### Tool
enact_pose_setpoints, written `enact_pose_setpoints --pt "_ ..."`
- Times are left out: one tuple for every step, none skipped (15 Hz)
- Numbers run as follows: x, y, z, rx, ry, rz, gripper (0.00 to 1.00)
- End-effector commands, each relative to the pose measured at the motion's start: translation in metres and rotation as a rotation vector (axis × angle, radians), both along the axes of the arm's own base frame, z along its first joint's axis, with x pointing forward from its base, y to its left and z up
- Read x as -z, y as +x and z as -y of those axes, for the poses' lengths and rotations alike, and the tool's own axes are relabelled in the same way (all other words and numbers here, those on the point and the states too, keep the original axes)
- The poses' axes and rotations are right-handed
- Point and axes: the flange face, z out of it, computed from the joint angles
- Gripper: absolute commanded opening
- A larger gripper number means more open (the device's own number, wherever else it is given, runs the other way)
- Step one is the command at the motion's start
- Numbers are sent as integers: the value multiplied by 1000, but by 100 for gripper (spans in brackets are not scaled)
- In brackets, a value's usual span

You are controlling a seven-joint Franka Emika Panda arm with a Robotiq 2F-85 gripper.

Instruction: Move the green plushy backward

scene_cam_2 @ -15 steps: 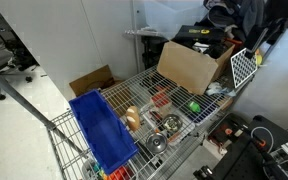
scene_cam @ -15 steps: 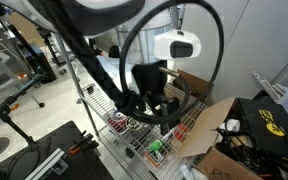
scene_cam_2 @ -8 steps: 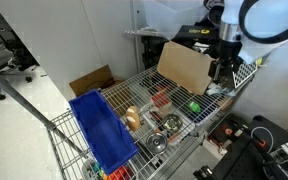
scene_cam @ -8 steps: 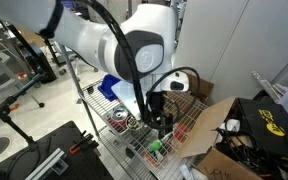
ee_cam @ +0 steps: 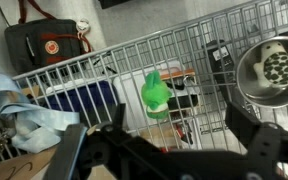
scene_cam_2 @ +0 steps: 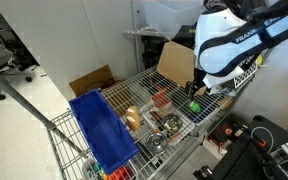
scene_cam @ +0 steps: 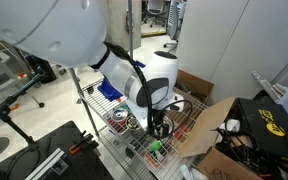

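Observation:
My gripper should next go down onto the green plushy's rounded body (ee_cam: 156, 96) with one finger on each side, because the toy is on the rack (ee_cam: 104, 70) below the open gap between my fingers.
The green plushy (ee_cam: 155, 93) is a small bright green lump lying on the wire rack (ee_cam: 104, 70). It also shows in both exterior views (scene_cam: 154, 148) (scene_cam_2: 194, 105). My gripper (ee_cam: 164, 140) is open and empty, with its two dark fingers spread wide at the bottom of the wrist view. It hovers just above the plushy without touching it. In the exterior views the gripper (scene_cam: 160, 124) (scene_cam_2: 196, 88) hangs close over the toy, and the big white arm hides much of the rack.
A metal pan (ee_cam: 274, 68) sits on the rack to the right of the plushy. A silver pot lid (scene_cam: 118, 120), a blue cloth (scene_cam_2: 102, 130) and a cardboard box (scene_cam_2: 187, 65) also crowd the rack. A black backpack (ee_cam: 42, 45) lies beyond it.
The arm has swung in and lowered over the rack, so the gripper now hangs just above the green plushy. The plushy has not moved.

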Motion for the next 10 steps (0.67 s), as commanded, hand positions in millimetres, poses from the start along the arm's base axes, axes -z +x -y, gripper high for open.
enact_pose_setpoints --pt "34 26 5 32 4 35 100" --pt "44 30 7 38 1 44 100" --pt "52 33 8 38 -5 44 100" --pt "63 37 8 35 -8 44 100" --pt "71 40 9 31 -15 41 100" --pt "79 42 9 35 -18 36 100" --pt "85 44 9 36 -21 30 100" --pt "91 46 8 37 -24 26 100" --pt "97 48 8 38 -29 20 100" --pt "102 49 8 40 -33 14 100"
